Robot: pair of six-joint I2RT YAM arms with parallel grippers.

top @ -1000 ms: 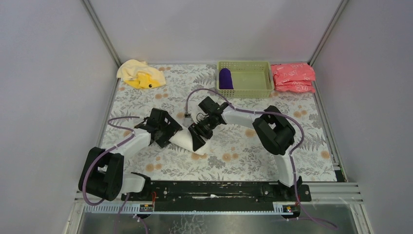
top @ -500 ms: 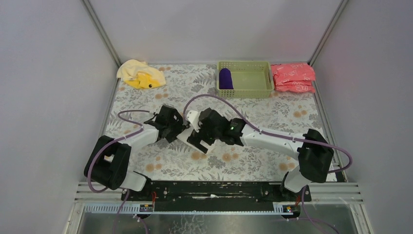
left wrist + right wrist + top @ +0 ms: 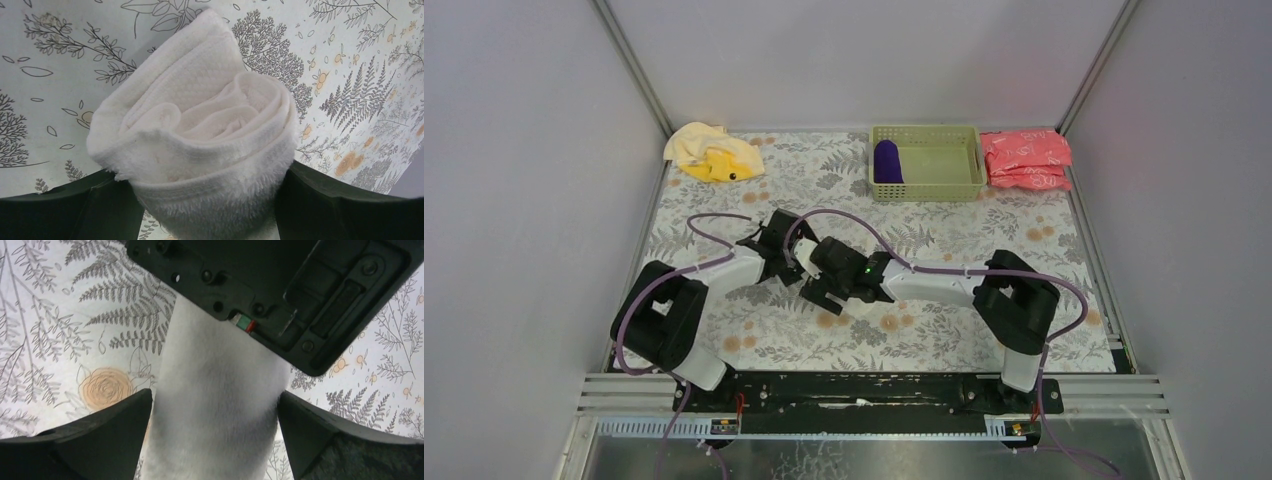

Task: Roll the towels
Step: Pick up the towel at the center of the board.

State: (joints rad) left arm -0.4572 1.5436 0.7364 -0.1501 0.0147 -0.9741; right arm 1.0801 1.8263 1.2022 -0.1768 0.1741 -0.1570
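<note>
I will next move my right gripper down over the white roll beside my left gripper and close its fingers onto both sides, since the cloth is already between them.
The white towel (image 3: 200, 125) is a thick roll on the floral mat, its spiral end facing the left wrist camera. My left gripper (image 3: 205, 200) is shut on this roll, both fingers pressed into the pile. My right gripper (image 3: 215, 430) straddles the same roll (image 3: 220, 405) from the other side, open, with its fingers beside the cloth. From above, the two grippers (image 3: 789, 255) (image 3: 816, 282) meet at the mat's middle and hide most of the roll. The purple towel (image 3: 886, 160) lies rolled in the green basket (image 3: 924, 194). The yellow towel (image 3: 714, 155) sits crumpled at the far left corner.
Pink-red wrapped packets (image 3: 1026, 158) are stacked right of the basket at the far right. Grey walls enclose the mat on three sides. Purple cables loop over both arms near the middle.
The right gripper has shifted slightly left and nearer the bases, the left one right and further from them with the roll. The right jaws have spread apart off the roll. The left jaws have narrowed onto it.
</note>
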